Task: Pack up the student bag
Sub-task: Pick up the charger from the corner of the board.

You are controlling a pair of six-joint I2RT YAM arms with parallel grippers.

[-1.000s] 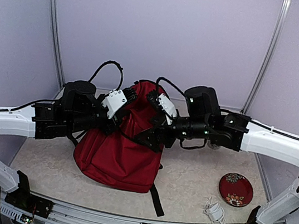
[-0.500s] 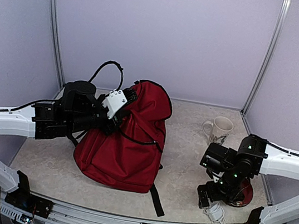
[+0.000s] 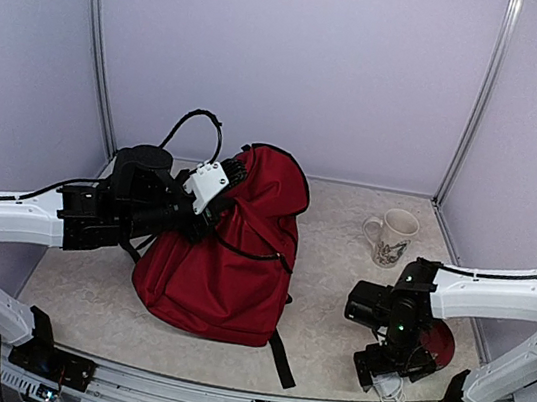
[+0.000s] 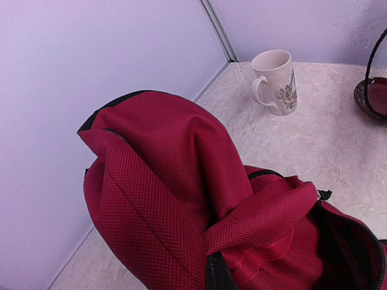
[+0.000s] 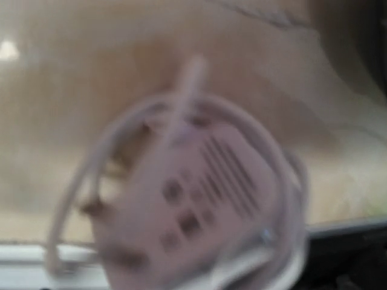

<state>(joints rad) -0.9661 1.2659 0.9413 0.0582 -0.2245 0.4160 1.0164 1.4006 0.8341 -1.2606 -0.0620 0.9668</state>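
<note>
My right gripper lowers onto the white charger (image 3: 388, 386) (image 5: 202, 199) next and closes, since the charger lies just below it with its cable coiled around it.
The student bag (image 3: 223, 265) is a large dark-red backpack standing at the table's middle left, its top held up. My left gripper (image 3: 230, 177) is shut on the fabric at the bag's top edge. In the left wrist view the bag (image 4: 163, 175) fills the frame, with one black finger (image 4: 217, 275) pinching a fold. My right gripper (image 3: 381, 364) points down at the front right, just over a white charger with a coiled cable (image 3: 389, 384). The charger (image 5: 193, 205) fills the right wrist view, blurred. No right fingers show.
A white mug with a floral print (image 3: 392, 235) stands at the back right and also shows in the left wrist view (image 4: 275, 81). A dark-red plate (image 3: 442, 340) lies beside the right gripper, partly hidden by the arm. A black strap (image 3: 280, 360) trails toward the front edge.
My right arm has left the bag's top, swung to the front right and come down over the white charger. The left gripper and the bag have stayed put.
</note>
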